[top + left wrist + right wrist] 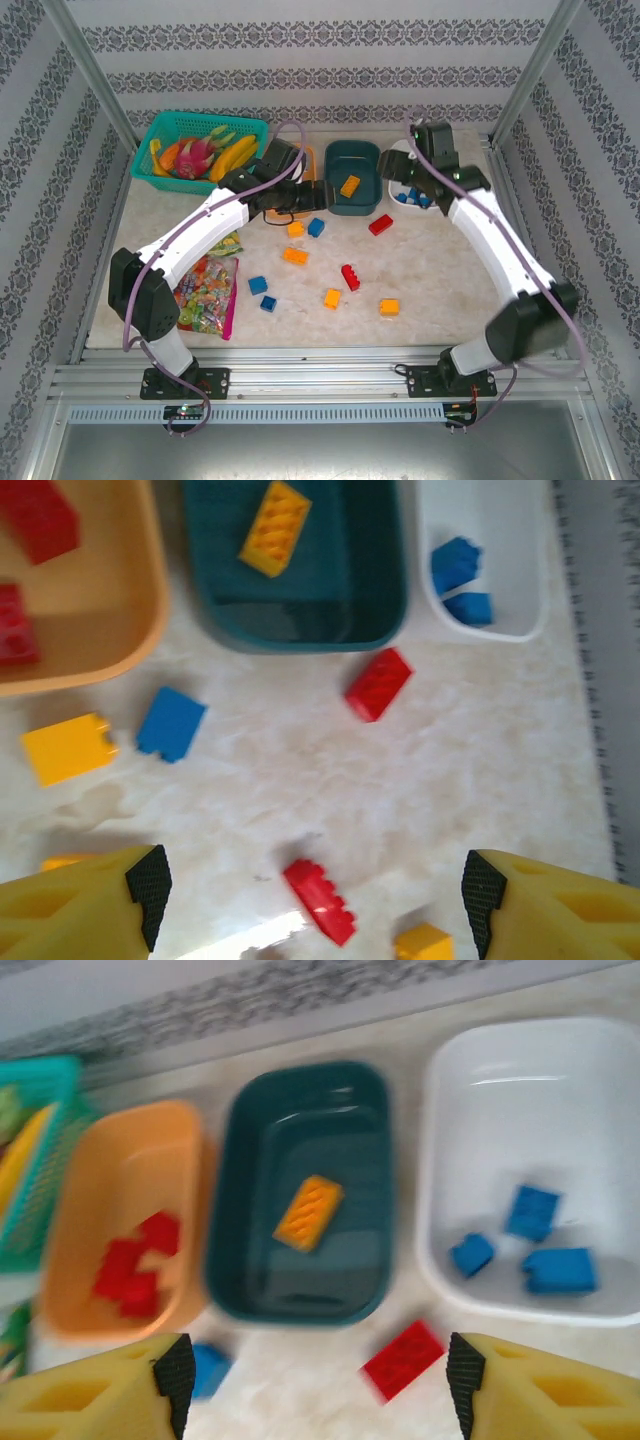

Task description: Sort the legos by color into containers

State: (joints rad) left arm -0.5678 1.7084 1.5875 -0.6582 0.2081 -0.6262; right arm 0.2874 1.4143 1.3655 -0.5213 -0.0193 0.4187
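My left gripper should move down next over the orange-yellow lego in front of the orange container (296, 229), with its open fingers on both sides of the lego, because the lego's colour match is already in the teal container (352, 160).
My left gripper (312, 890) hangs open above a loose red lego (320, 900), with nothing between its fingers. My right gripper (318, 1380) is open and empty too, hovering by the containers. The orange container (140, 1170) holds red legos (135, 1265). One orange-yellow lego (308, 1212) lies in the teal container (300, 1130). In the white container (520, 1090) are three blue legos (532, 1210). A red lego (380, 224) lies just before the teal container (352, 160). Loose blue (258, 284), orange-yellow (295, 255) and red (350, 277) legos are scattered mid-table.
A teal lattice basket (160, 125) with fruit stands at the back left. A colourful candy bag (207, 292) lies at the left by the left arm. Metal frame posts and patterned walls close in the table on three sides.
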